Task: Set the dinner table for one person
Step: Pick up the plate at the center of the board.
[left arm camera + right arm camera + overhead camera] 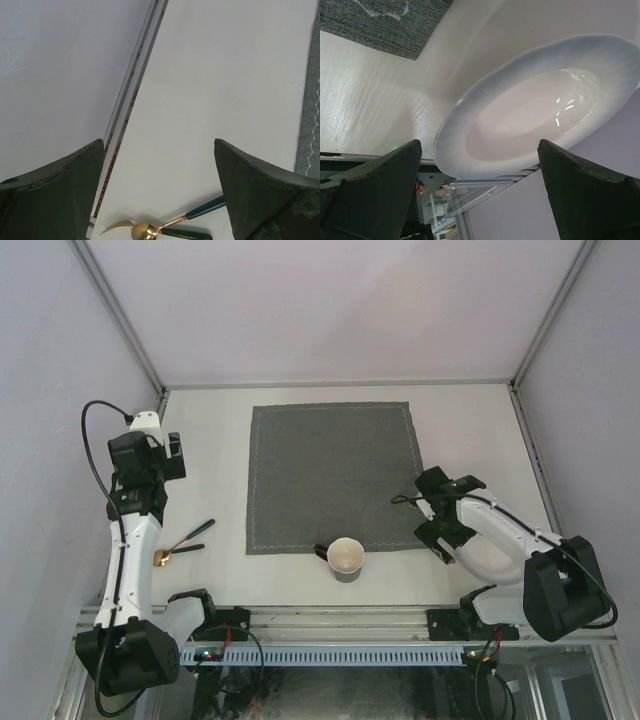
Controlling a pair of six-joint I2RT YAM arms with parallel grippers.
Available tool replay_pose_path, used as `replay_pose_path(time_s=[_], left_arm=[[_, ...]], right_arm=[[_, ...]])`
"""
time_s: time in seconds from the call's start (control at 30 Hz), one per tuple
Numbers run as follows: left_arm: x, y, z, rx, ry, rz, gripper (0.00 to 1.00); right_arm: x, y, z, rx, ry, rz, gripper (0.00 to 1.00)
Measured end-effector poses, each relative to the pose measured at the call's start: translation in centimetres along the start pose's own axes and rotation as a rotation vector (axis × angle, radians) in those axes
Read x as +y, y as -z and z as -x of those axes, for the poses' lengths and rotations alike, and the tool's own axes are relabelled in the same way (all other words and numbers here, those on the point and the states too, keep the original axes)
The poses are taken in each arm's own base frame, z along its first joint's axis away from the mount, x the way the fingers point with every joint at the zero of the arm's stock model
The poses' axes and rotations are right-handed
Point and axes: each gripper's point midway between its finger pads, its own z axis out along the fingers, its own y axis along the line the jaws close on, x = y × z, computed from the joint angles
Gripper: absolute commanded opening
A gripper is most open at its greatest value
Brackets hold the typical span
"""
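The curved end of the plate shows between the open fingers of my right gripper, so next the gripper will move down onto the plate's bluish rim [463,556], with one finger on each side of the rim.
The dinner table [210,440] is a plain off-white top with aluminium rails. A grey stitched mat [330,475] lies in its middle. At the mat's near edge stands a dark cup [346,559] with a pale inside. A gold fork and spoon [185,540] with dark green handles lie crossed at the left. My left gripper [172,455] hovers open farther back than the cutlery [165,227], nothing between its fingers. A white plate with a bluish rim [535,110] lies at the near right, partly under my right arm [487,562]. My right gripper [440,538] is open above its rim.
The left rail [130,100] runs beside the left gripper, with the enclosure wall close behind it. The mat's edge [311,100] shows on the right of the left wrist view. The plate lies next to the table's near rail [485,177].
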Motion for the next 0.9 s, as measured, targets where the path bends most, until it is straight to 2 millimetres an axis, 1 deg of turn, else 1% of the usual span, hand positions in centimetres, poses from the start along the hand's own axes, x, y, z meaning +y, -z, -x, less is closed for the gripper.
replay_pose_path(time_s=[0.2,0.27,0.37,0.47,0.57,0.77,0.9], left_arm=[[0.0,-0.1,-0.1,0.006,-0.001,0.0,0.94],[0.0,-0.2,-0.2,0.008,-0.002,0.001,0.94],[0.0,-0.2,-0.2,0.011,-0.002,0.004,0.94],[0.0,-0.4,-0.4,0.016,-0.003,0.005,0.94],[0.0,-0.5,-0.5,0.021,-0.004,0.006,0.94],[-0.1,-0.7,-0.7,0.031,-0.007,0.004,0.94],[-0.1,-0.8,-0.8,0.036,-0.007,0.004,0.94]], right_arm=[[0.4,-0.3,0.7,0.018,0.094,-0.043,1.0],[0.3,-0.3,0.8,0.02,0.109,-0.059,0.99],[-0.2,-0.4,0.9,0.029,0.12,-0.086,0.95],[-0.5,-0.5,0.8,0.037,0.127,-0.106,0.95],[-0.4,-0.9,0.3,0.053,0.134,-0.115,0.95],[-0.3,-1.8,-1.4,0.111,0.163,-0.129,0.94],[-0.4,-2.3,-2.0,0.134,0.176,-0.145,0.89]])
